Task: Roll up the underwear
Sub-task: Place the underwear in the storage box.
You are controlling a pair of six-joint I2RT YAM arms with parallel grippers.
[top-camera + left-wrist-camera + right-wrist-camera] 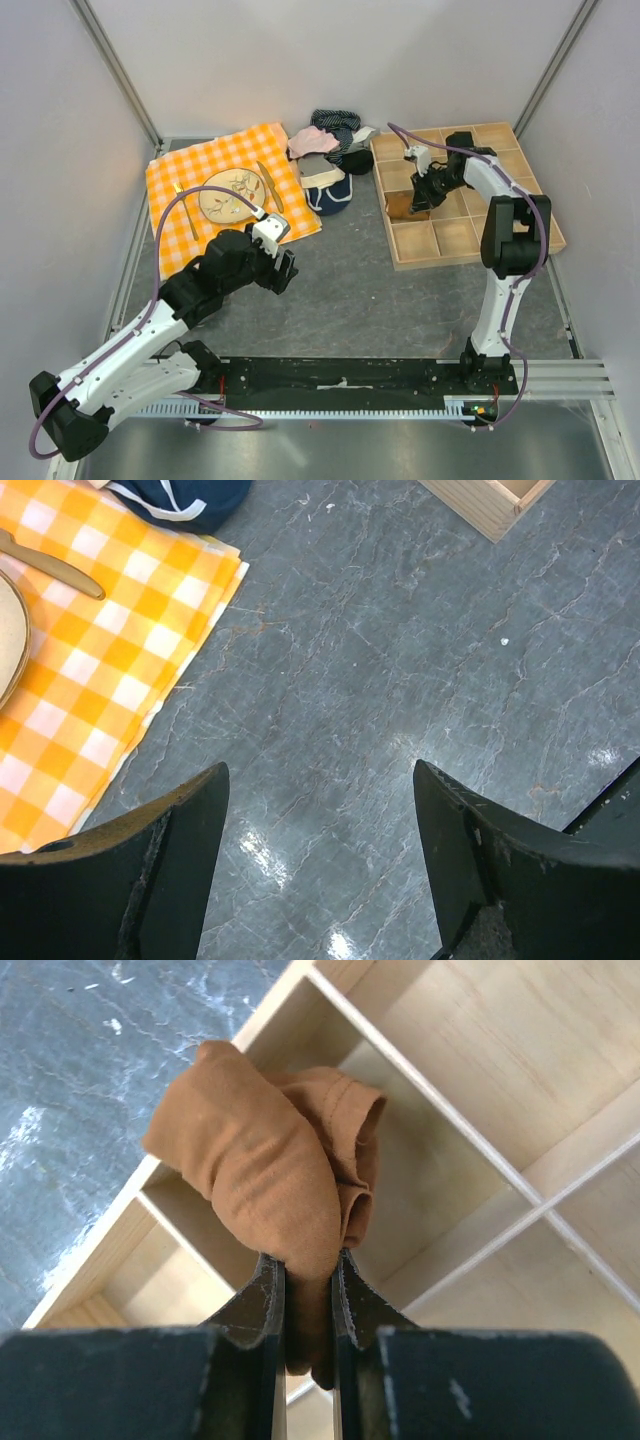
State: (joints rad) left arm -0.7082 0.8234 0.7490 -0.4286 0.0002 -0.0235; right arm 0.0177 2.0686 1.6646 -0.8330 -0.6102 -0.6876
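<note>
The brown underwear already hangs over the tray's edge section [415, 1165] below my right gripper, so that gripper should next lower the underwear [270, 1160] between that section's sides and release.
The underwear [270, 1160] is a rust-brown bundle, bunched up and pinched between the jaws of my right gripper [308, 1260]. It hangs over the left-edge compartment of the wooden divider tray [470, 1050]. In the top view the right gripper [418, 190] is over the tray's left side, with a bit of brown fabric [401, 208] showing below it. My left gripper [318, 780] is open and empty, over bare grey table, just right of the orange checked cloth [110, 670]. In the top view the left gripper [283, 270] sits below the cloth's corner.
The wooden tray [470, 235] has several compartments at the right. A pile of garments [325, 160], navy-and-white, pink and dark, lies at the back centre. The orange checked cloth [175, 180] carries a plate [232, 195] and wooden cutlery. Grey walls enclose the table.
</note>
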